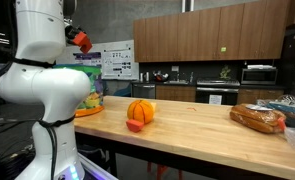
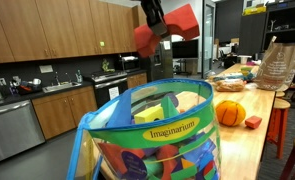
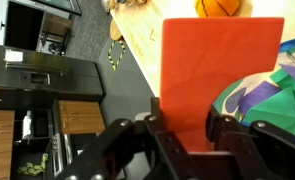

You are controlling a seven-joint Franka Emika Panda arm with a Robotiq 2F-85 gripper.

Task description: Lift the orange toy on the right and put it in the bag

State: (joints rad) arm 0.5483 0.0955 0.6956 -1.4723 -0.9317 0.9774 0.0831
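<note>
The orange toy hangs high above the bag's opening (image 2: 180, 104) (image 3: 271, 96), so the robot's gripper will next move toward the toy basketball's side and slightly down over the opening to release the orange toy there.
My gripper (image 3: 183, 125) is shut on the orange toy (image 3: 219, 70), a flat red-orange block that fills the middle of the wrist view. In both exterior views the gripper (image 2: 155, 30) holds the toy (image 2: 177, 28) high in the air, above the open bag (image 2: 157, 130); the toy also shows beside the arm (image 1: 81, 41). The bag is green with yellow, blue and white patches; its edge shows at the right of the wrist view (image 3: 272, 95) and behind the arm (image 1: 90, 101).
A round orange toy (image 1: 140, 111) basketball with a small red piece (image 1: 135, 126) sits mid-table; it also shows in the other views (image 2: 230, 113) (image 3: 223, 8). A bread loaf (image 1: 258, 119) lies further along the wooden table (image 1: 187, 130). Kitchen cabinets stand behind.
</note>
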